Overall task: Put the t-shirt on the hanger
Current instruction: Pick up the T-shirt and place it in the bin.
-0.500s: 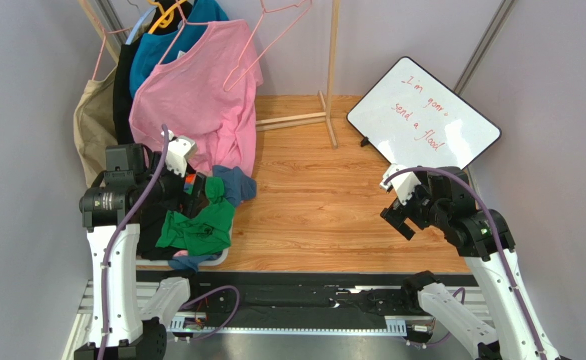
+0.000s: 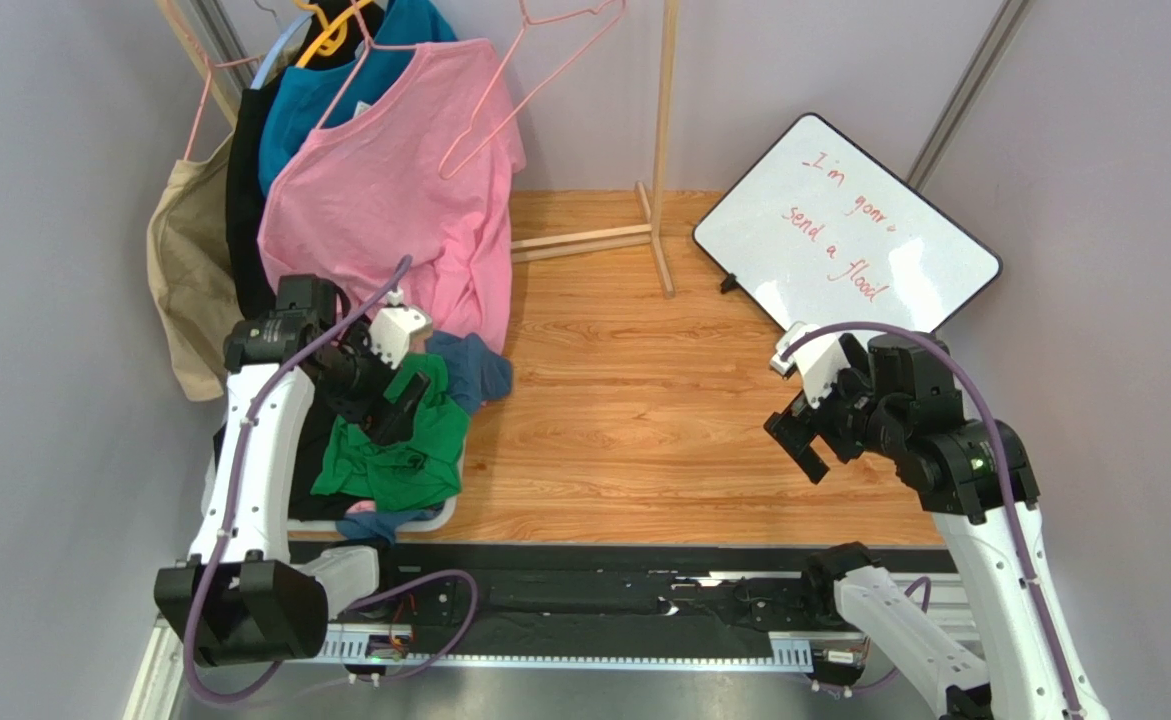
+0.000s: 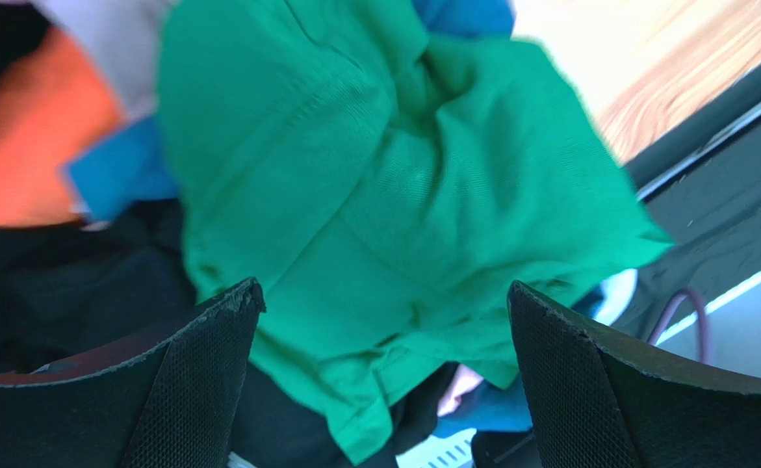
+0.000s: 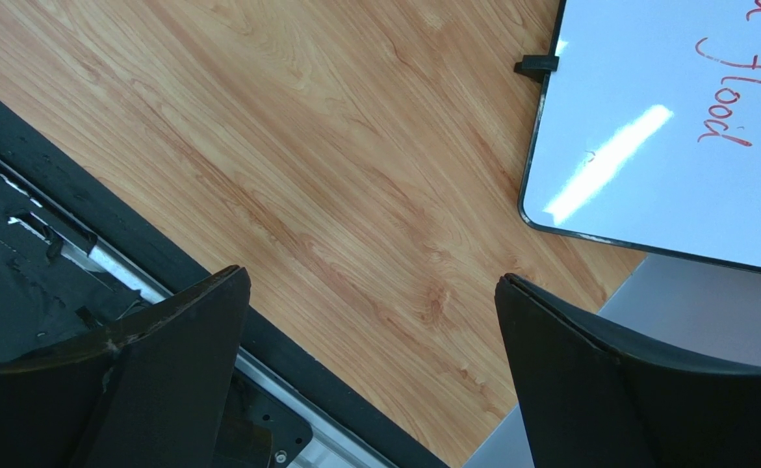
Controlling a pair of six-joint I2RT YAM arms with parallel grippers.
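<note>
The green t-shirt's crumpled cloth (image 2: 405, 440) (image 3: 386, 307) is right below the wide-open fingers of my left gripper, so my left gripper should go down onto it next and pinch shut there.
The bright green t-shirt (image 2: 396, 455) lies crumpled on top of a clothes pile at the left. In the left wrist view it (image 3: 384, 185) fills the middle of the frame. My left gripper (image 2: 402, 396) hangs open just above the shirt's far edge. In its own view (image 3: 384, 302) the jaws stand wide apart with the green cloth below them, and nothing is held. The pale-pink wire hanger (image 2: 540, 72) hangs empty on the rack at the top. My right gripper (image 2: 799, 435) is open and empty over the wooden floor, as its own view (image 4: 369, 292) shows.
A pink t-shirt (image 2: 396, 195), a teal-blue shirt (image 2: 306, 113), a beige garment (image 2: 186, 263) and a yellow-orange hanger (image 2: 328, 33) hang on the rack. A wooden post (image 2: 665, 135) stands at centre back. A whiteboard (image 2: 847, 225) leans at the right. Blue cloth (image 2: 471, 368) and black clothes lie beside the green shirt.
My left arm has dropped and reached out, bringing its gripper lower and slightly right, over the green t-shirt. The right arm has barely moved.
</note>
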